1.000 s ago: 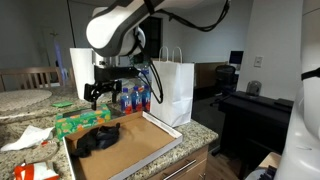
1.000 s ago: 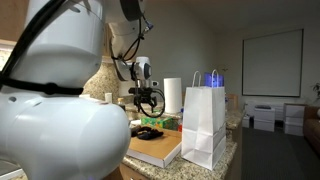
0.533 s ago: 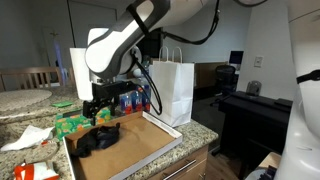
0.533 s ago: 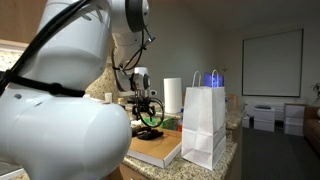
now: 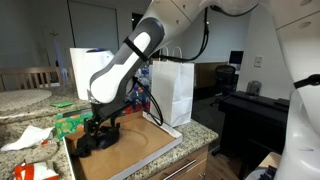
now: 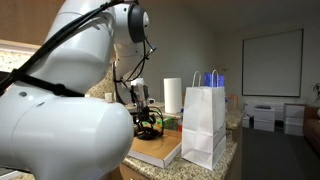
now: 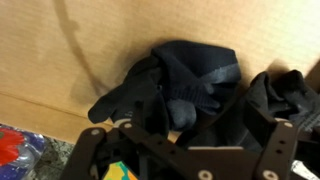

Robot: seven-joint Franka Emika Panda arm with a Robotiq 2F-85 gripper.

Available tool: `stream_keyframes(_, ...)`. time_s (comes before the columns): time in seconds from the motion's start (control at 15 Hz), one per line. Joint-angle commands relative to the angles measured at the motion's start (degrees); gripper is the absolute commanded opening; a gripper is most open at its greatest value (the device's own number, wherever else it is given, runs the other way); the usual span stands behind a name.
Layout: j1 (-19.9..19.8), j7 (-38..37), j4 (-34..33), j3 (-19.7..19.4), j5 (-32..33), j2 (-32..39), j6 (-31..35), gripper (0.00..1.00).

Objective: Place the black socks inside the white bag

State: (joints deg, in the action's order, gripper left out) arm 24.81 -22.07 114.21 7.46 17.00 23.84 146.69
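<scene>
The open fingers already straddle the bunched middle of the black socks, so next I need to lower my gripper onto that fold just below it.
The black socks lie bunched at the left end of a flat cardboard tray on the counter. They also show in an exterior view and fill the wrist view. My gripper is low over the socks with its fingers spread on either side of them; it shows in both exterior views and in the wrist view. It is open. The white bag stands upright at the tray's far right end, open at the top.
A green packet and blue-and-red bottles sit behind the tray. Crumpled white paper lies to the left. A paper towel roll stands behind the tray's left end. The counter edge runs along the tray's front.
My gripper has come down from higher up to just over the socks on the tray. The socks and the bag have not moved.
</scene>
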Motion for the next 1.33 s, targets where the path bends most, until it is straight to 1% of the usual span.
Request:
stream_keyframes(0.0, 2.12, -2.55, -2.58, -2.34, 2.04, 4.24, 0.65, 1.00)
stream_keyframes(0.27, 2.67, -1.57, -4.74, -3.46, 0.67, 7.29, -0.36, 1.00)
stream_keyframes(0.33, 2.81, -1.47, -4.96, -3.60, 0.55, 7.57, -0.60, 0.75)
stream_keyframes(0.4, 2.69, -1.11, -5.09, -3.40, 0.12, 7.52, -0.86, 0.74)
stream_keyframes(1.07, 0.90, 1.14, -5.01, -1.49, -3.52, 6.48, -2.10, 0.09)
stream_keyframes(1.27, 0.40, 1.41, -3.87, -1.21, -4.25, 4.86, -2.53, 0.05)
